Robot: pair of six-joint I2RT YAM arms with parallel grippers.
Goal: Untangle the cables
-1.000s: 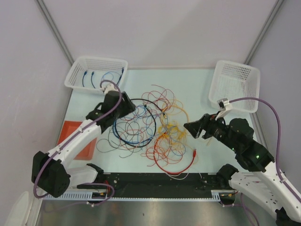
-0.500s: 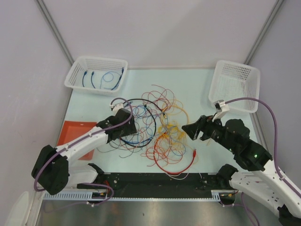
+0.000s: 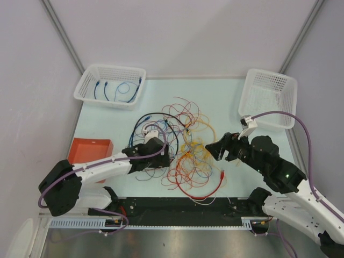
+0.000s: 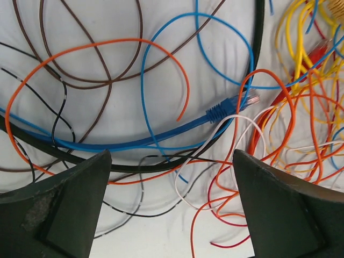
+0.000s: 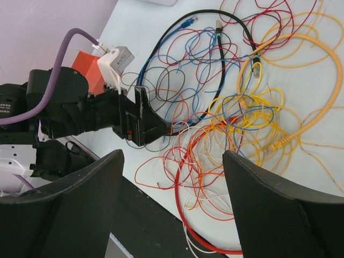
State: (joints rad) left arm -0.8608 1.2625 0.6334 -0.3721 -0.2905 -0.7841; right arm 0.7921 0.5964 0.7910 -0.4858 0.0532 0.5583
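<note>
The orange cable's arc lies beyond the yellow loops, so the robot's left gripper will next lift outward over those loops and then lower onto the thick orange cable's ribbed end.
The cables lie in a tangled pile mid-table: red, orange, yellow, blue and black loops. My left gripper is open, low over the pile's near-left edge. In its wrist view the gripper straddles thin orange, white and black wires, with a blue cable's plug tip and a thick black cable just beyond. My right gripper is open and empty, hovering at the pile's right side. In its wrist view the gripper looks down on a thick red cable, yellow loops and the left gripper.
A white basket at the back left holds a few blue cables. Another white basket stands at the back right. An orange tray lies at the left edge. A black strip runs along the near edge.
My left arm has swung from the pile's far-left side toward the near edge and rightward, ending low at the pile's near-left edge. My right gripper has crept slightly left.
</note>
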